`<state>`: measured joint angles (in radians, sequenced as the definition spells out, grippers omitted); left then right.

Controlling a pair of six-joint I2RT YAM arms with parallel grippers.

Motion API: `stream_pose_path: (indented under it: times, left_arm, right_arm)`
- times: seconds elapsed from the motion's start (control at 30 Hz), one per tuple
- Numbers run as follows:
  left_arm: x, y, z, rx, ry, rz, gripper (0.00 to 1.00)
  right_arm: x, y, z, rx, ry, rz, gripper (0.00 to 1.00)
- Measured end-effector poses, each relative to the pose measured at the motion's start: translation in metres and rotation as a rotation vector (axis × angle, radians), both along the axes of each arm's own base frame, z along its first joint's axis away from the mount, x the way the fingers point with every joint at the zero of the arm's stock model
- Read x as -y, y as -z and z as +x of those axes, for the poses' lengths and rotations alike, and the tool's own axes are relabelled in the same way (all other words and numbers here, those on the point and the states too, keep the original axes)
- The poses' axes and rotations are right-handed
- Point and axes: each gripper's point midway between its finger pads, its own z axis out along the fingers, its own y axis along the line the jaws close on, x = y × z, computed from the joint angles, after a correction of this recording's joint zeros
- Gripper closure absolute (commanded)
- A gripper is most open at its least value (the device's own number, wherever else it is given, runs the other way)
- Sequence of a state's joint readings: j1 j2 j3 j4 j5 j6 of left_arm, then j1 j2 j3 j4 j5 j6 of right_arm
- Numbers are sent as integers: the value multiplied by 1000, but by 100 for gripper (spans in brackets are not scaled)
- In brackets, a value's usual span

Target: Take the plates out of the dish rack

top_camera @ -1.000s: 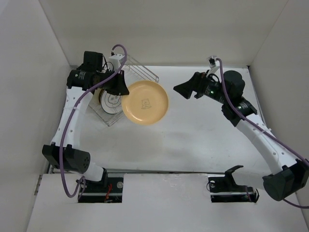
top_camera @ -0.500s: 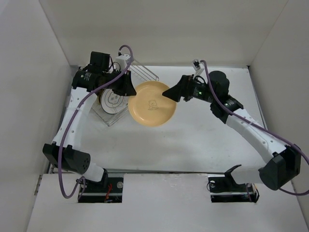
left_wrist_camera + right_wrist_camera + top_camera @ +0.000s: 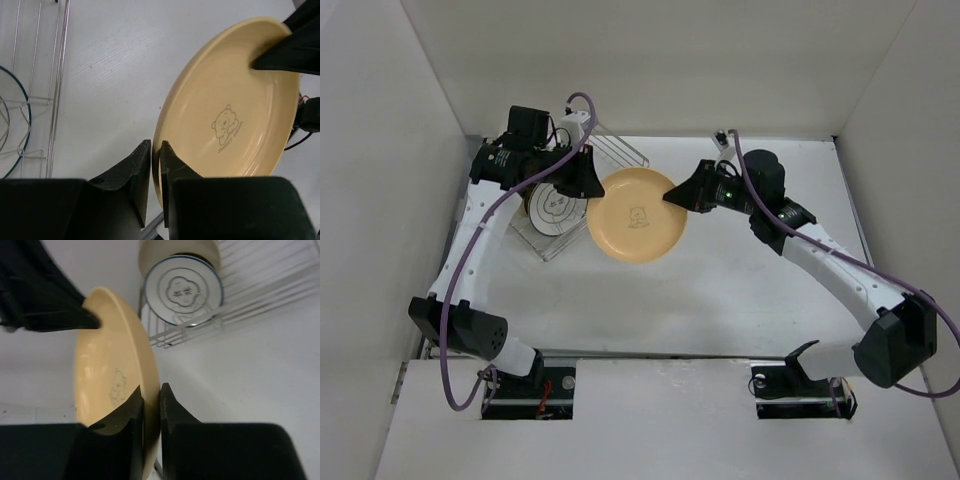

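My right gripper will next move down and to the right in the top view, and it will release the plate on the bare tabletop below it, clear of the rack.
A yellow-orange plate [image 3: 636,215] with a small bear print hangs in the air just right of the dish rack [image 3: 620,150], held from both sides. My left gripper [image 3: 592,188] is shut on its left rim [image 3: 155,145], one finger on each face. My right gripper [image 3: 670,197] is shut on the opposite rim [image 3: 151,387]. A white plate with a teal rim [image 3: 182,290] stands in the wire rack [image 3: 260,285], and a cream plate [image 3: 150,255] stands behind it. The teal rim also shows in the left wrist view [image 3: 20,100].
The rack sits at the back left, close to the left wall [image 3: 380,150]. Bare white table [image 3: 720,290] stretches in front of and right of the held plate. The arm bases [image 3: 530,385] stand at the near edge.
My left gripper carried the yellow plate to the right, away from the rack. My right gripper came in from the right, open, and has shut on the plate's far rim.
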<state>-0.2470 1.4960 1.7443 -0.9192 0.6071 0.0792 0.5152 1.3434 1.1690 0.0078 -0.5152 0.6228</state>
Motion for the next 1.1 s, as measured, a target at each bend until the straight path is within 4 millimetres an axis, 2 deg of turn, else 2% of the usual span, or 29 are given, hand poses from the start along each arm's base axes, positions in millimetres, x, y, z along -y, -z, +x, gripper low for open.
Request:
stream_pose_path:
  times: [0.03, 0.07, 0.17, 0.2, 0.23, 0.37, 0.47, 0.57, 0.7, 0.77, 0.83, 0.93, 1.0, 1.1]
  left_arm:
    - [1, -2, 0, 5, 2, -3, 85]
    - [3, -6, -1, 14, 7, -8, 76]
    - [2, -11, 3, 48, 2, 7, 16]
    - [0, -11, 5, 52, -10, 16, 4]
    - [-3, -9, 8, 51, -25, 26, 0]
    - [-19, -9, 22, 89, -101, 100, 0]
    - [-41, -11, 36, 147, -192, 205, 0]
    - [-74, -12, 53, 217, -313, 353, 0]
    - [-113, -12, 70, 273, -428, 536, 0]
    - [-129, -3, 80, 260, -465, 606, 0]
    - [-144, 13, 89, 225, -491, 667, 0]
    - [-159, 43, 97, 168, -507, 740, 0]
    - [-167, 62, 98, 132, -503, 784, 0]
    - [-172, 77, 100, 103, -492, 829, 0]
  right_arm:
    - [3, 6, 3, -12, 20, -12, 100]
    - [6, 14, 6, -28, 42, -33, 100]
    - [6, 26, 3, -64, 37, -47, 100]
    - [5, 26, 2, -63, 34, -45, 100]
    - [4, 25, 1, -61, 32, -44, 100]
    - [9, 32, 4, -90, 78, -74, 100]
    - [27, 43, 14, -130, 188, -130, 100]
    - [61, 54, 26, -173, 345, -194, 100]
    - [125, 64, 45, -228, 612, -249, 100]
    - [156, 75, 53, -266, 731, -252, 100]
    - [187, 97, 58, -320, 840, -267, 100]
    - [221, 144, 62, -421, 944, -306, 100]
    - [232, 176, 64, -501, 964, -341, 100]
    - [235, 217, 72, -602, 952, -371, 100]
